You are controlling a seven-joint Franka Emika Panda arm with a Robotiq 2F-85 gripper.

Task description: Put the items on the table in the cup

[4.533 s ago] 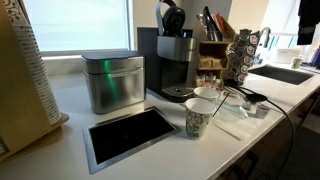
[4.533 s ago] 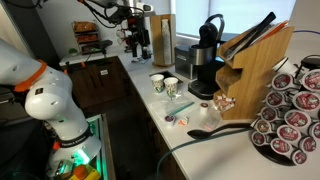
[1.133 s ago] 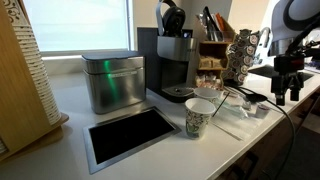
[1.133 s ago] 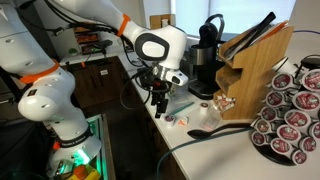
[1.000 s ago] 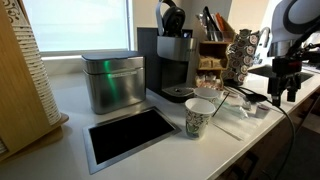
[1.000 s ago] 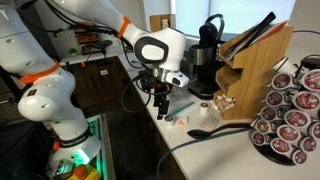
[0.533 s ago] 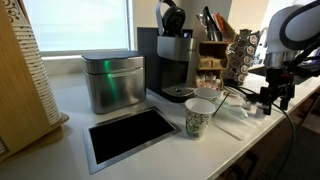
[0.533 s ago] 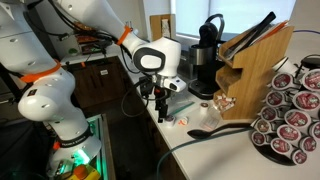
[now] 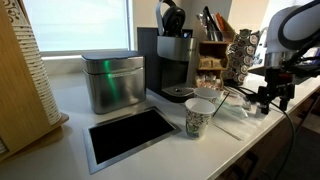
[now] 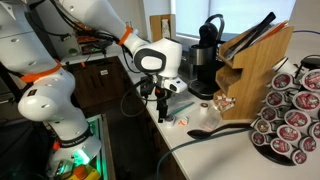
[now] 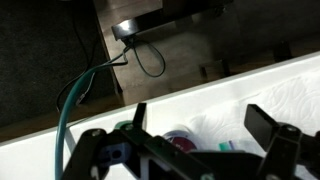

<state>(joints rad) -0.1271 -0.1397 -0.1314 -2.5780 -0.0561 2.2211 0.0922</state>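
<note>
I will move my gripper outward over the dark coffee pod (image 11: pixel 181 139) next and lower my open fingers around its rim, because the pod stands below and outward of my gripper.
My gripper (image 10: pixel 162 108) hangs open just above the counter edge, over the small pods (image 10: pixel 172 120). In the wrist view the two fingers (image 11: pixel 200 125) stand wide apart with a dark red round pod (image 11: pixel 181 139) between them on white paper, and a green-edged piece (image 11: pixel 224 149) beside it. In an exterior view the gripper (image 9: pixel 270 102) is beside dark pods (image 9: pixel 251 105) on the counter. A patterned paper cup (image 9: pixel 198 119) and a white cup (image 9: pixel 208 101) stand near the coffee machine, apart from the gripper.
A black coffee machine (image 9: pixel 176 62), a metal bin (image 9: pixel 111 80) and a recessed tray (image 9: pixel 130 134) sit on the counter. A wooden condiment caddy (image 10: pixel 256 70) and a pod carousel (image 10: pixel 290 115) stand at one end. A dark ladle (image 10: pixel 206 131) lies near the pods.
The gripper has come down toward the counter and the pods over the last second. In the last half second it has barely moved. It has stayed open.
</note>
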